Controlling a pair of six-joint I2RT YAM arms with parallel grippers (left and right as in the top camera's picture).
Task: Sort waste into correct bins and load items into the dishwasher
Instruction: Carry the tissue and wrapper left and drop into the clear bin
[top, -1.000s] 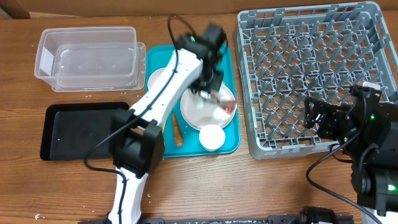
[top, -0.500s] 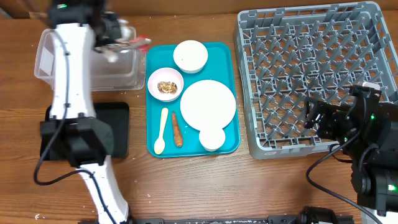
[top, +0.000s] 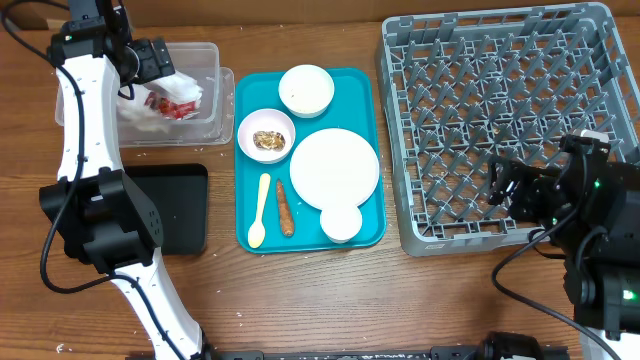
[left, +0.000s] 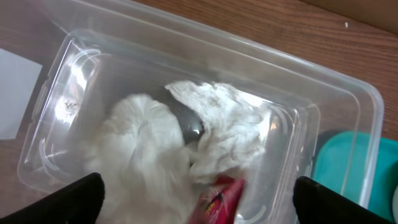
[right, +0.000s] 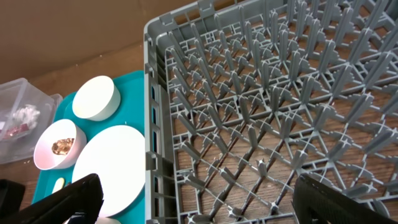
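Note:
My left gripper crosses to the pink bowl and lowers onto its plate-side rim (top: 292, 137) next, clear of the clump. The bowl lies right of this gripper in the overhead view.
My left gripper (top: 150, 58) (left: 202, 208) hangs open over the clear tub (top: 222, 95) (left: 348, 102). Crumpled white napkins (left: 143, 143) and the red wrapper (top: 165, 103) (left: 221, 198) lie loose inside it, below the spread fingers. On the teal tray (top: 368, 88) sit a white bowl (top: 306, 89), a pink bowl (top: 267, 135) with a brown clump, the plate (top: 334, 167), the cup (top: 340, 220), the yellow spoon (top: 260, 210) and the brown stick (top: 285, 207). My right gripper (top: 520, 190) (right: 199, 205) is open and empty above the grey rack's (top: 510, 110) front part.
The black tray (top: 180, 210) lies in front of the tub, partly covered by my left arm. In the right wrist view the plate (right: 115, 168) and both bowls show left of the rack wall (right: 152, 124).
My left arm swung from the plate on the teal tray over to the clear tub with the napkins and wrapper, then opened; they now lie in the tub. The right arm stayed still.

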